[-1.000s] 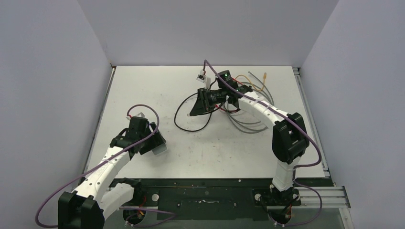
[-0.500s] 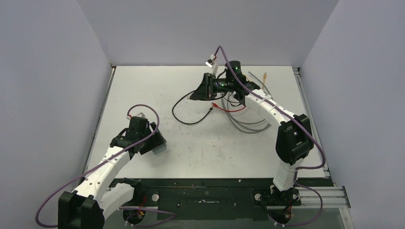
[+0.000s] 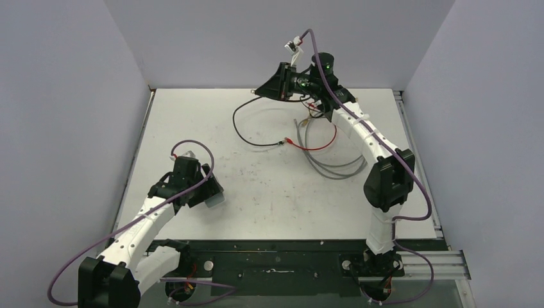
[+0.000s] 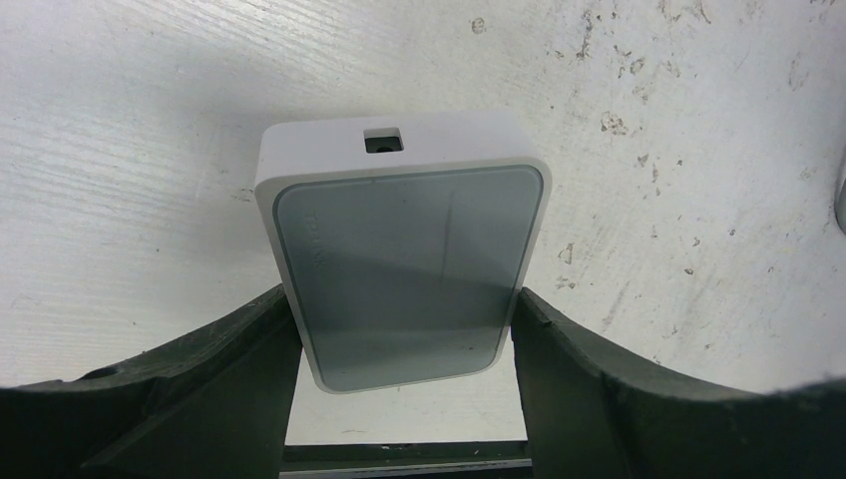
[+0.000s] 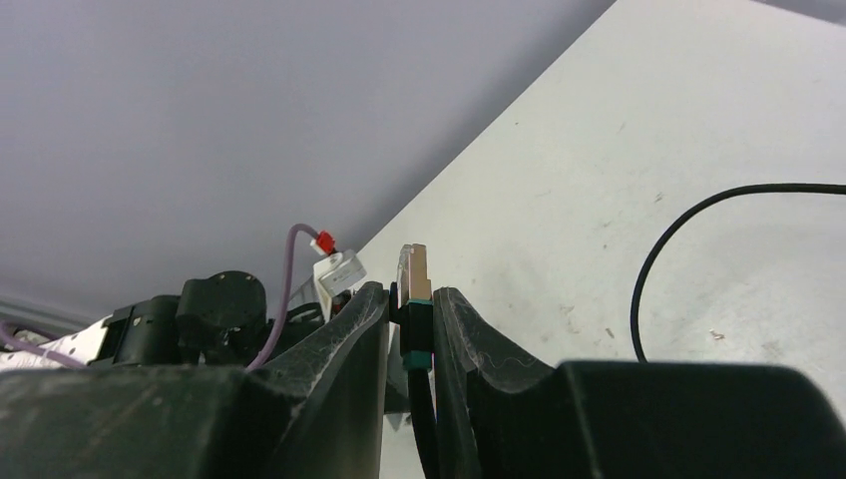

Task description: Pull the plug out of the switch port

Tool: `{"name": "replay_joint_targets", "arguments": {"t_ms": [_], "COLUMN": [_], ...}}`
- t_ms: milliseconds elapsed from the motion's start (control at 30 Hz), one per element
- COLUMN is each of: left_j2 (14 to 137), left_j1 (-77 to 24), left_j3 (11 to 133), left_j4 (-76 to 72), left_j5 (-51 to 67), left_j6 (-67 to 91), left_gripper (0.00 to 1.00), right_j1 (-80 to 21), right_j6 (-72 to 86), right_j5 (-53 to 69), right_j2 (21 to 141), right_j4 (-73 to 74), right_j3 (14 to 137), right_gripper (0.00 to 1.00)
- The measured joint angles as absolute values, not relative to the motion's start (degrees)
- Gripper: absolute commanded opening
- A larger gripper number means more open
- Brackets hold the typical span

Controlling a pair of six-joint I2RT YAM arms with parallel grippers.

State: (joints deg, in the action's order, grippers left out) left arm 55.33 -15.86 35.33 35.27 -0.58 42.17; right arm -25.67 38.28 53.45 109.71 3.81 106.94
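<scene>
The plug goes down with my right gripper toward the red wire and grey cables and onto the top of the table next, since the switch's socket is empty.
The switch, a flat pale grey-blue box with rounded corners, is held tilted above the white table at the near left. My left gripper is shut on it, one finger against each long side. A small square socket on its far edge holds nothing. My right gripper is raised high at the back of the table. It is shut on the plug, a clear-tipped connector with a black boot. The plug's black cable hangs down and loops on the table; it also shows in the right wrist view.
A bundle of grey cables and a red wire lie on the table under the right arm. Lilac walls close in the back and both sides. A black base plate runs along the near edge.
My right gripper has risen and moved back and to the right with the plug, dragging the black cable's loop toward the back. The left gripper and the switch have not moved.
</scene>
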Motion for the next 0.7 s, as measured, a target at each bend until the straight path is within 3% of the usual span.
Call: {"name": "replay_joint_targets", "arguments": {"t_ms": [400,700], "left_j2": [55.18,55.57], "left_j1": [-15.75,-15.68], "left_j3": [35.29,35.00], "left_j4": [35.22,33.39], "left_j5": [-0.30,1.80], "left_j6": [42.19,42.28], "left_gripper": [0.00,0.00], "right_j1": [-17.54,-17.30], "right_j6": [30.41,23.99], "right_j5": [48.34,45.56], "right_j2": [115.87,117.16], "right_j4": [7.57,8.62], "right_j3": [109.16,100.03], "right_gripper": [0.05,0.10]}}
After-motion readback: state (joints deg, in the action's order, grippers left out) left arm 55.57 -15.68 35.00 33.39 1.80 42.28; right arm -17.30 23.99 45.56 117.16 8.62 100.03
